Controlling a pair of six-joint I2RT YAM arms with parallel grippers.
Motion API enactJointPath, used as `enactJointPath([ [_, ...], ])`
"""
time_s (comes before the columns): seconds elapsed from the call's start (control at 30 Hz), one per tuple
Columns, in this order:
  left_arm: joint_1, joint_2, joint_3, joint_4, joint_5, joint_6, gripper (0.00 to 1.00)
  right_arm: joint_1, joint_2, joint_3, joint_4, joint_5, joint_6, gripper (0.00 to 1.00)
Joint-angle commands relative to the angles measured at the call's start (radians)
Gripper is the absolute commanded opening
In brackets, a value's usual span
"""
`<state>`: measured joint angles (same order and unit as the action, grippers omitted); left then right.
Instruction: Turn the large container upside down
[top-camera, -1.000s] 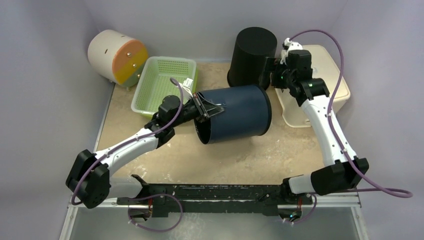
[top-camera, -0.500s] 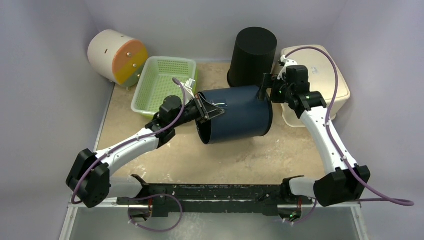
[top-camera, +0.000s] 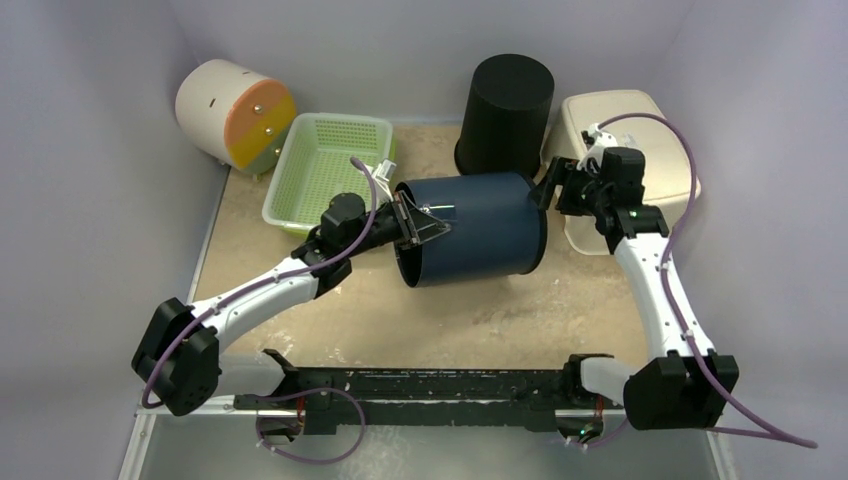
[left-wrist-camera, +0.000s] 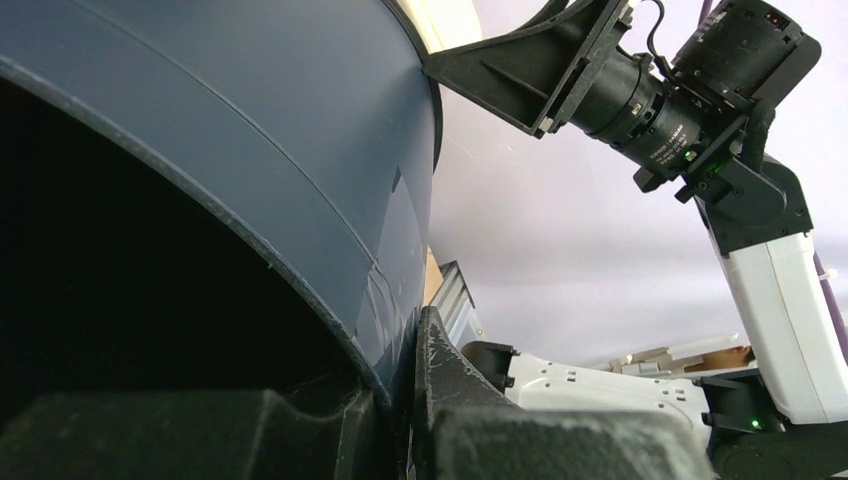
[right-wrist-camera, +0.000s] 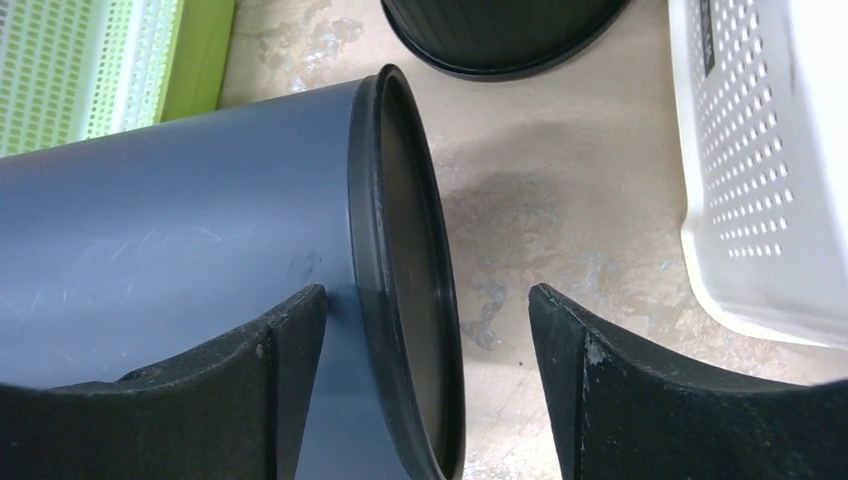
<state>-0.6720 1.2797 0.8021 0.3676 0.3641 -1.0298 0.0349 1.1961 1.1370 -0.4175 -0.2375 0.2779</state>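
Observation:
My left gripper will lower the upper rim of the bin's opening slightly toward the table and release the rim there.
The large container (top-camera: 470, 230) is a dark blue bin lying on its side mid-table, open mouth toward the left, black-rimmed base toward the right. My left gripper (top-camera: 415, 222) is shut on the upper rim of its mouth. In the left wrist view the blue wall (left-wrist-camera: 250, 130) is pinched between the fingers, one inside and one outside, at my left gripper (left-wrist-camera: 400, 350). My right gripper (top-camera: 545, 190) hangs open at the base end. In the right wrist view it (right-wrist-camera: 428, 300) straddles the base rim of the container (right-wrist-camera: 180, 220), with gaps on both sides.
A black bin (top-camera: 505, 110) stands upside down just behind the blue one. A green basket (top-camera: 325, 165) sits at the back left, next to a cream and orange drum (top-camera: 235, 115). A white perforated basket (top-camera: 640, 120) is close to the right of my right gripper.
My right arm has swung from beside the black bin down to the blue container's base, and its jaws have narrowed somewhat. The left gripper and the container have barely moved.

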Motion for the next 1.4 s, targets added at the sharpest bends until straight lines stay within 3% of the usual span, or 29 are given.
enactJointPath([
  [0.0, 0.01, 0.048, -0.057, -0.178, -0.109, 0.151, 0.02, -0.007, -0.003, -0.066, 0.002, -0.158, -0.05, 0.73],
  [0.2, 0.01, 0.079, -0.058, -0.176, -0.106, 0.163, 0.02, -0.007, 0.032, -0.102, 0.016, -0.294, -0.108, 0.65],
  [0.5, 0.009, 0.107, -0.062, -0.156, -0.1, 0.166, 0.01, -0.007, 0.038, -0.148, 0.043, -0.252, -0.116, 0.59],
  [0.57, 0.01, 0.107, -0.065, -0.161, -0.101, 0.168, 0.01, -0.007, 0.041, -0.148, 0.05, -0.252, -0.112, 0.46],
  [0.67, 0.009, 0.109, -0.066, -0.172, -0.104, 0.174, 0.01, -0.007, 0.054, -0.128, 0.046, -0.243, -0.108, 0.08],
  [0.7, 0.009, 0.11, -0.066, -0.178, -0.105, 0.178, 0.01, -0.007, 0.054, -0.12, 0.042, -0.233, -0.109, 0.0],
  [0.83, 0.011, 0.105, -0.062, -0.204, -0.108, 0.195, 0.03, -0.007, 0.044, -0.104, 0.047, -0.171, -0.099, 0.0],
  [0.93, 0.01, 0.09, -0.064, -0.225, -0.119, 0.202, 0.14, -0.007, 0.036, -0.101, 0.046, -0.169, -0.098, 0.0],
  [1.0, 0.011, 0.078, -0.056, -0.258, -0.136, 0.211, 0.41, -0.007, 0.03, -0.1, 0.042, -0.156, -0.094, 0.0],
  [1.03, 0.01, 0.07, -0.049, -0.28, -0.146, 0.22, 0.46, -0.007, 0.025, -0.1, 0.041, -0.146, -0.09, 0.0],
  [1.37, 0.011, -0.029, 0.012, -0.446, -0.211, 0.264, 0.57, -0.007, 0.008, -0.095, 0.047, -0.109, -0.077, 0.0],
])
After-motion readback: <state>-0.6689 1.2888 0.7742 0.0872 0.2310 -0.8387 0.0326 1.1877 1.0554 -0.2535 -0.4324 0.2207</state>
